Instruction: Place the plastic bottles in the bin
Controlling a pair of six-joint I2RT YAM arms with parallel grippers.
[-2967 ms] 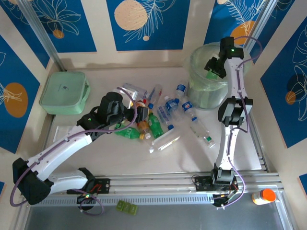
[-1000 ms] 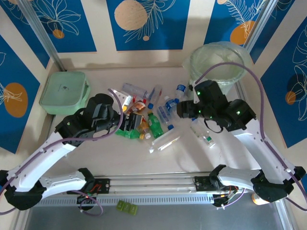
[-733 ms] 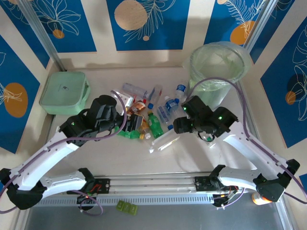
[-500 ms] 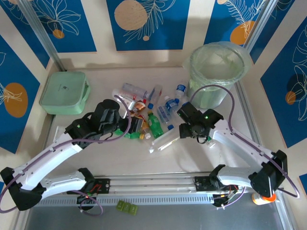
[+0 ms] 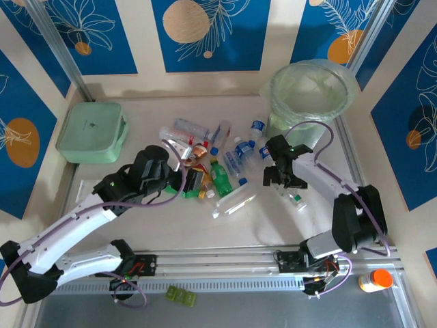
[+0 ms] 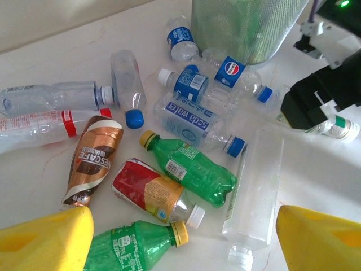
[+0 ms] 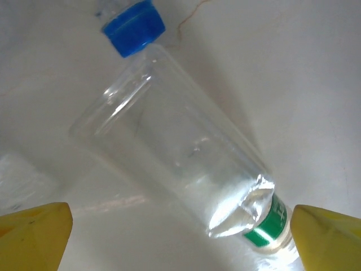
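Observation:
My wide-open fingers are still above the bottle, so my right gripper needs to move down onto the clear body of the green-banded bottle (image 5: 287, 194) (image 7: 180, 152) and close there.
Several plastic bottles (image 5: 220, 176) lie in a heap at the table's centre, left of the bin (image 5: 273, 89), a round translucent bucket with a pale green liner. My left gripper (image 5: 192, 180) hovers open over the heap's near side. Its yellow fingertips (image 6: 45, 243) flank a green bottle (image 6: 130, 245), a red-labelled bottle (image 6: 148, 192) and a clear square bottle (image 6: 256, 186), and hold none of them. My right gripper (image 5: 278, 179) is low over a clear green-banded bottle (image 7: 180, 152). It is wide open, with a fingertip (image 7: 330, 240) on each side, apart from the bottle.
A mint-green lidded box (image 5: 91, 132) sits at the far left. An orange-and-white bottle (image 5: 375, 279) stands off the table at the near right. The bin's mesh wall (image 6: 248, 28) rises just behind the blue-labelled bottles (image 6: 192, 84). Bare tabletop lies in front of the heap.
My right arm came down from the bin to the table, settled over the clear bottle, and its jaws opened wider. My left gripper drifted slightly nearer over the heap.

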